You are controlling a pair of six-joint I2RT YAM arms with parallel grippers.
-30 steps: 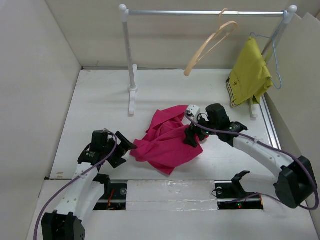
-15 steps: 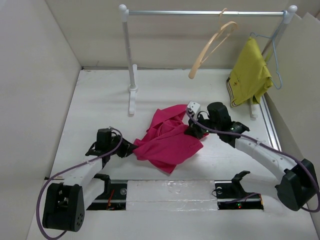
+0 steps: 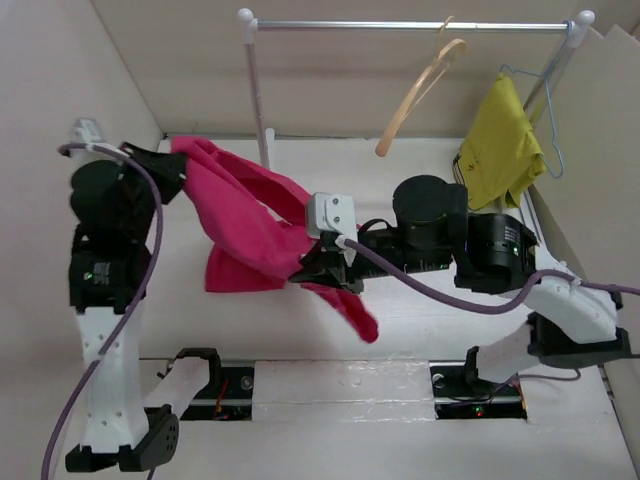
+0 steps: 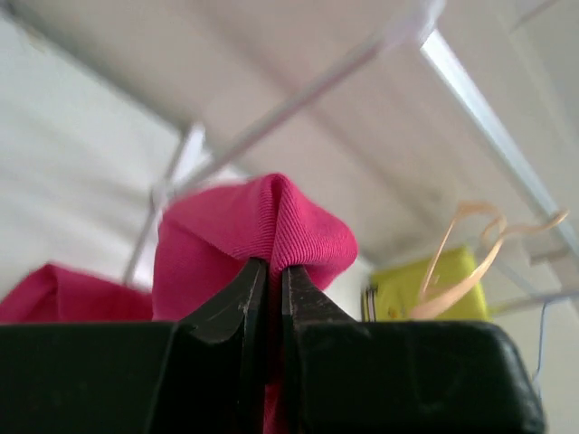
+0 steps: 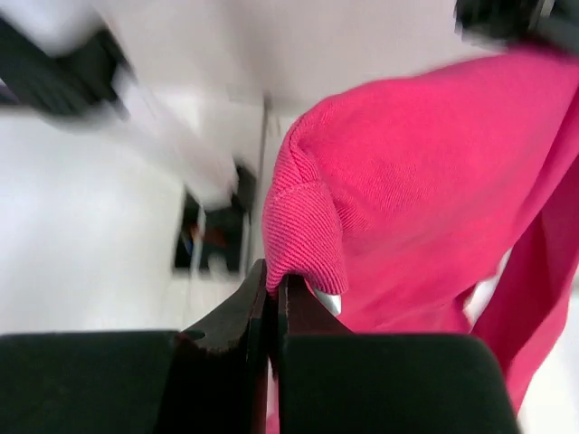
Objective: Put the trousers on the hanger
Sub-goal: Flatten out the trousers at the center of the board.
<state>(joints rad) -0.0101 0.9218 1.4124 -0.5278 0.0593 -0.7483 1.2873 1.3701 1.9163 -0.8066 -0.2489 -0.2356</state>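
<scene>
The tabletop near the mustard-yellow garment lies below and to the right in the top view, so the robot's right gripper should next sweep down there, stretching the bunched trousers, and release.
The magenta trousers (image 3: 245,225) hang in the air, stretched between both raised arms above the table. My left gripper (image 3: 178,152) is shut on one end of the cloth at upper left; in the left wrist view a pink fold (image 4: 262,221) bulges above the closed jaws (image 4: 275,271). My right gripper (image 3: 312,268) is shut on the other end near the middle; its wrist view shows pink cloth (image 5: 407,190) pinched at the tips (image 5: 274,282). A loose part of the trousers dangles down to the right. The tan wooden hanger (image 3: 418,92) hangs tilted on the rail (image 3: 400,25).
A mustard-yellow garment (image 3: 498,150) hangs on a blue wire hanger (image 3: 552,140) at the rail's right end. The rail's white posts (image 3: 262,130) stand at back left and back right. Cream walls close in the table on three sides.
Both grippers shut on the trousers on the table, then rose. The cloth came off the table and now hangs between them; the left arm swung up and to the far left.
</scene>
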